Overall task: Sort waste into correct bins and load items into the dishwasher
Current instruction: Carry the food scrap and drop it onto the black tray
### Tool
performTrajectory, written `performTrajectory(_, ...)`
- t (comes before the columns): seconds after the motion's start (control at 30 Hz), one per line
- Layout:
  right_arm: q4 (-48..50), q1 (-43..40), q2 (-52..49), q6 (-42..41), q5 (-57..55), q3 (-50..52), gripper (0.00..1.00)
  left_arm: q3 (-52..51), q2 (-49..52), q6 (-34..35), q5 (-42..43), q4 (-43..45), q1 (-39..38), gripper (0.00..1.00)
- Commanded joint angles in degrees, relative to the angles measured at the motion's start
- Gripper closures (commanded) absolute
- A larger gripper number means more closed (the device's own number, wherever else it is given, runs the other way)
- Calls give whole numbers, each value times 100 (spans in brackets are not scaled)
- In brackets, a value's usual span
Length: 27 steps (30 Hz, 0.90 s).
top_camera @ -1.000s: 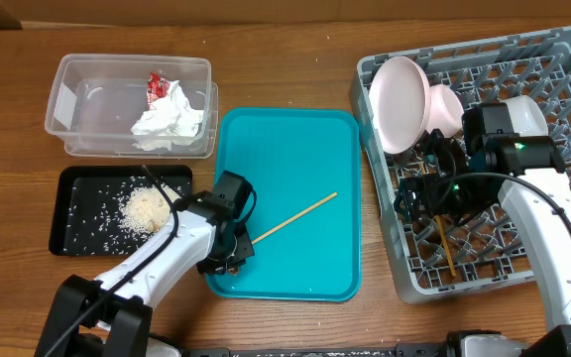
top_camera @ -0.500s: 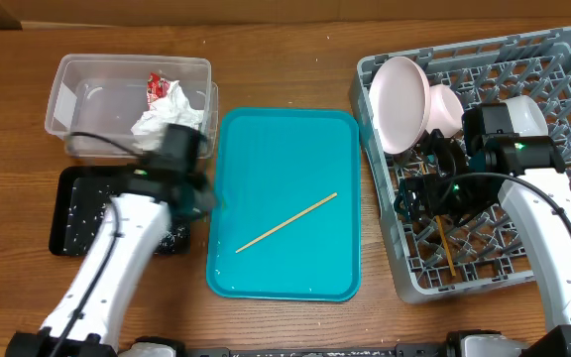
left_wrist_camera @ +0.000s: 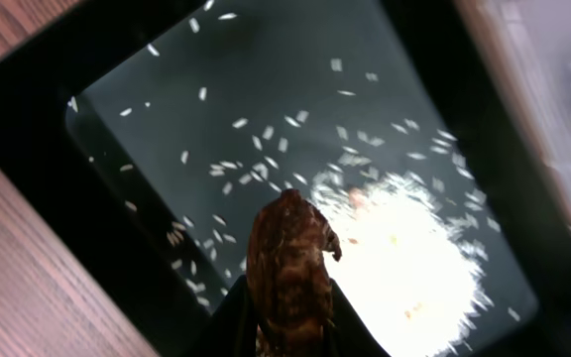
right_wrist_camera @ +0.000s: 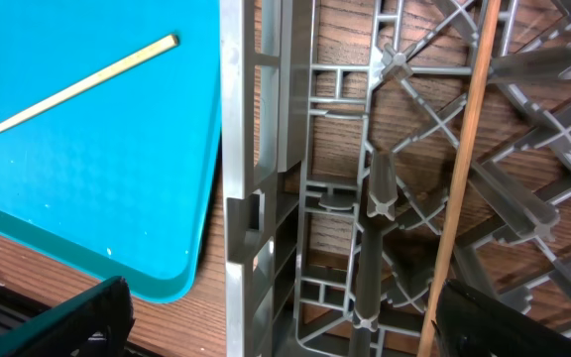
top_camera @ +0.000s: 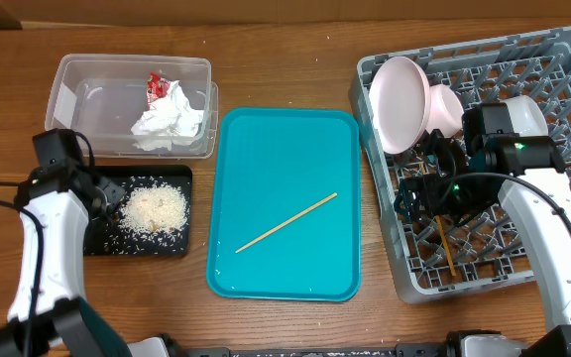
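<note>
My left gripper is just above the open bottom of the black tray beside the rice, so it should next lower there and release the scrap (left_wrist_camera: 287, 260) with the other food waste.
My left gripper (left_wrist_camera: 287, 332) is shut on a small brown food scrap (left_wrist_camera: 287, 260), held just above the shallow black tray (left_wrist_camera: 28, 109). Loose white rice (left_wrist_camera: 414, 260) lies piled in that tray beside the scrap. From overhead the left gripper (top_camera: 100, 203) hangs over the tray's left end. The clear tub (top_camera: 77, 99) holds a crumpled napkin (top_camera: 171, 121) and a red wrapper (top_camera: 156, 87). My right gripper (right_wrist_camera: 295, 327) stands open over the grey rack's left wall (right_wrist_camera: 236, 178), nothing between its fingers. One chopstick (right_wrist_camera: 459, 198) lies in the rack; another chopstick (top_camera: 285, 223) lies on the teal tray.
The teal serving tray (top_camera: 285, 149) sits between the bins and the dish rack (top_camera: 563, 69). A pink bowl (top_camera: 399, 99), a pale bowl (top_camera: 446, 107) and a white cup (top_camera: 525, 114) stand at the rack's back. Bare wood surrounds everything.
My left arm has swung from the teal tray's front-left corner across to the black tray's left end, the scrap still in its jaws. The right arm has stayed put.
</note>
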<state>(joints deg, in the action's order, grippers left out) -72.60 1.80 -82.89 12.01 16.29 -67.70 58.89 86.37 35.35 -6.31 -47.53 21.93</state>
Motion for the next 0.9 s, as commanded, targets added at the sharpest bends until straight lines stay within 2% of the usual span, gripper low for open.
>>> performTrajectory(0.0, 26, -28, 118, -9, 52, 15, 0, 83, 522, -114, -175, 164, 103, 93)
performTrajectory(0.23, 2, -28, 118, -9, 52, 15, 0, 83, 1217, -116, -269, 431, 103, 91)
performTrajectory(0.3, 2, -28, 118, -9, 52, 15, 0, 83, 1263, -118, -269, 431, 103, 72)
performTrajectory(0.33, 2, -28, 118, -7, 52, 15, 0, 85, 1261, -120, -267, 431, 103, 66)
performTrajectory(0.47, -79, -28, 118, -61, 55, 15, 0, 144, 1250, -402, -83, 400, 103, 61)
performTrajectory(0.57, -79, -28, 118, -522, 59, 15, 0, 595, 1233, -557, 142, 37, 103, 60)
performTrajectory(0.7, -76, -31, 118, -551, 28, 2, 0, 1604, 1078, -826, 525, -802, 52, 55)
performTrajectory(0.87, -90, -33, 153, -1908, -835, -332, 0, 2164, 820, -1156, 697, -1480, -262, 51)
